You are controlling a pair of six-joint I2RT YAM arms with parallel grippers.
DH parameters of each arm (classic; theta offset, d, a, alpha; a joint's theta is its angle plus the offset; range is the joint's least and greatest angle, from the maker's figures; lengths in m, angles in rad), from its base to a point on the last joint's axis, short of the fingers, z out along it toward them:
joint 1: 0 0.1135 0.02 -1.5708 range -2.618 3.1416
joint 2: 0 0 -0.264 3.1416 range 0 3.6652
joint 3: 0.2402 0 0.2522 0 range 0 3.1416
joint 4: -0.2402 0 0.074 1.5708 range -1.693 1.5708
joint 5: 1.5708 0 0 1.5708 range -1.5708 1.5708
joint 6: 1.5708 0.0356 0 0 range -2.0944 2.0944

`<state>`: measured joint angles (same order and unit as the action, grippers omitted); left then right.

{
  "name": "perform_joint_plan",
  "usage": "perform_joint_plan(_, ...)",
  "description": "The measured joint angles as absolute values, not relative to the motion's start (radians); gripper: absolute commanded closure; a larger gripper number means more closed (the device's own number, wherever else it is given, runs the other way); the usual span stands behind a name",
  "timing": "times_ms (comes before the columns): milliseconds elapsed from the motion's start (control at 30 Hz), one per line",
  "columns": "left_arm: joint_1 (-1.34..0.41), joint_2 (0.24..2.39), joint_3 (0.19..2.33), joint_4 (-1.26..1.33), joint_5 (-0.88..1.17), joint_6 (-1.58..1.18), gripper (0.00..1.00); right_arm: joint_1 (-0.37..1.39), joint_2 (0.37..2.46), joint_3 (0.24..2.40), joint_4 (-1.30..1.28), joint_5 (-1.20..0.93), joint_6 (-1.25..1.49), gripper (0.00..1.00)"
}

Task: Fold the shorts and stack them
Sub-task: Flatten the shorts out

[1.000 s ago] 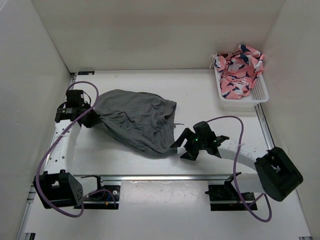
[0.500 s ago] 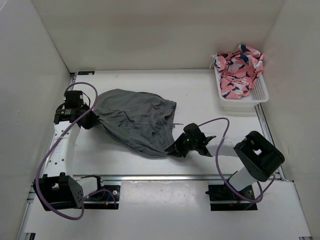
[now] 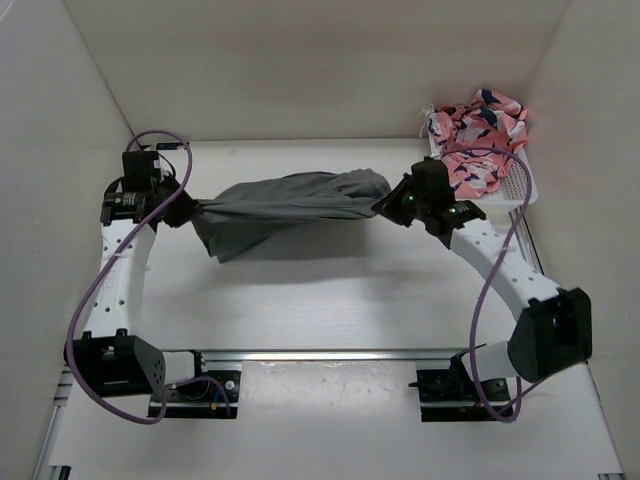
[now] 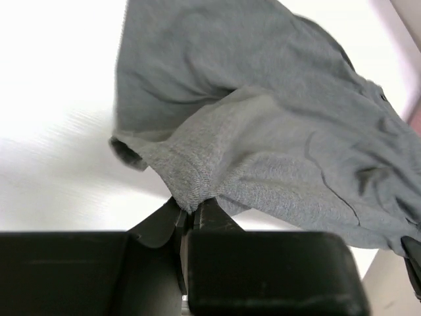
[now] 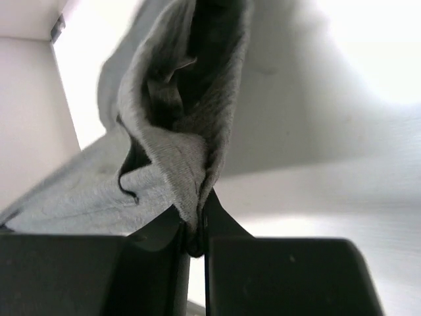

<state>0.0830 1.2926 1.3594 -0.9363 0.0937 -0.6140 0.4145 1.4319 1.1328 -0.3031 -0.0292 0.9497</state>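
Bare tabletop by the bar (image 3: 228, 303) is below my left gripper and back toward my base, so it will pull the hanging end of the shorts back next, lower it there and let go.
The grey shorts (image 3: 290, 200) hang stretched above the table between my two grippers, a loose part sagging down at the left. My left gripper (image 3: 186, 212) is shut on the shorts' left end; in the left wrist view the cloth (image 4: 263, 131) is pinched between the jaws (image 4: 192, 220). My right gripper (image 3: 384, 203) is shut on the right end, and the right wrist view shows a fold of grey cloth (image 5: 177, 125) clamped between its fingers (image 5: 196, 227).
A white basket (image 3: 500, 195) at the back right holds pink patterned cloth (image 3: 478, 135). White walls close the table on the left, back and right. An aluminium rail (image 3: 330, 353) runs along the near edge between the arm bases.
My right gripper closed on the shorts' near right edge, then lifted and carried it to the back right. The shorts went from lying spread out to hanging stretched. The left gripper rose slightly.
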Motion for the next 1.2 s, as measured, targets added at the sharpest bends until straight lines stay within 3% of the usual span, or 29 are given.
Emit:
perform_joint_plan(133,0.065,1.225,1.282,-0.908,0.133,-0.611,0.9,0.421,1.282,1.042,-0.358,0.028,0.877,1.0)
perform_joint_plan(200,0.057,1.162,1.175,-0.907,0.159,-0.609,0.9,0.421,1.22,0.934,-0.392,0.04,0.875,0.91)
perform_joint_plan(300,0.028,1.089,1.002,-0.913,0.196,-0.612,0.9,0.42,1.157,0.746,-0.449,0.046,0.894,0.61)
perform_joint_plan(333,0.014,1.074,0.943,-0.919,0.202,-0.619,0.9,0.419,1.139,0.691,-0.469,0.047,0.905,0.44)
perform_joint_plan(433,-0.047,1.063,0.84,-0.937,0.198,-0.656,0.9,0.414,1.065,0.587,-0.541,0.05,0.935,0.22)
perform_joint_plan(467,-0.066,1.064,0.829,-0.941,0.196,-0.665,0.9,0.412,1.034,0.568,-0.566,0.05,0.947,0.21)
perform_joint_plan(567,-0.104,1.058,0.825,-0.932,0.184,-0.696,0.9,0.411,0.944,0.555,-0.608,0.05,0.963,0.21)
perform_joint_plan(633,-0.105,1.051,0.825,-0.93,0.165,-0.715,0.75,0.411,0.9,0.555,-0.614,0.056,0.964,0.21)
perform_joint_plan(667,-0.105,1.05,0.826,-0.932,0.159,-0.724,0.41,0.411,0.891,0.557,-0.619,0.059,0.962,0.21)
perform_joint_plan(733,-0.105,1.053,0.835,-0.941,0.141,-0.733,0.01,0.411,0.896,0.567,-0.633,0.064,0.954,0.21)
perform_joint_plan(867,-0.102,1.063,0.931,-1.016,0.044,-0.765,0.01,0.41,0.966,0.63,-0.648,0.071,0.918,0.22)
perform_joint_plan(1000,-0.067,1.059,1.131,-1.068,-0.092,-0.773,0.04,0.41,0.988,0.673,-0.649,0.091,0.863,0.31)
perform_joint_plan(1067,-0.051,1.058,1.214,-1.038,-0.128,-0.76,0.21,0.41,1.013,0.701,-0.649,0.105,0.831,0.45)
perform_joint_plan(1100,-0.048,1.069,1.245,-1.013,-0.131,-0.752,0.27,0.41,1.041,0.726,-0.649,0.109,0.812,0.58)
perform_joint_plan(1167,-0.048,1.133,1.318,-0.998,-0.134,-0.733,0.31,0.409,1.125,0.794,-0.646,0.118,0.779,0.67)
perform_joint_plan(1200,-0.049,1.193,1.365,-0.984,-0.134,-0.721,0.31,0.409,1.181,0.84,-0.636,0.123,0.764,0.67)
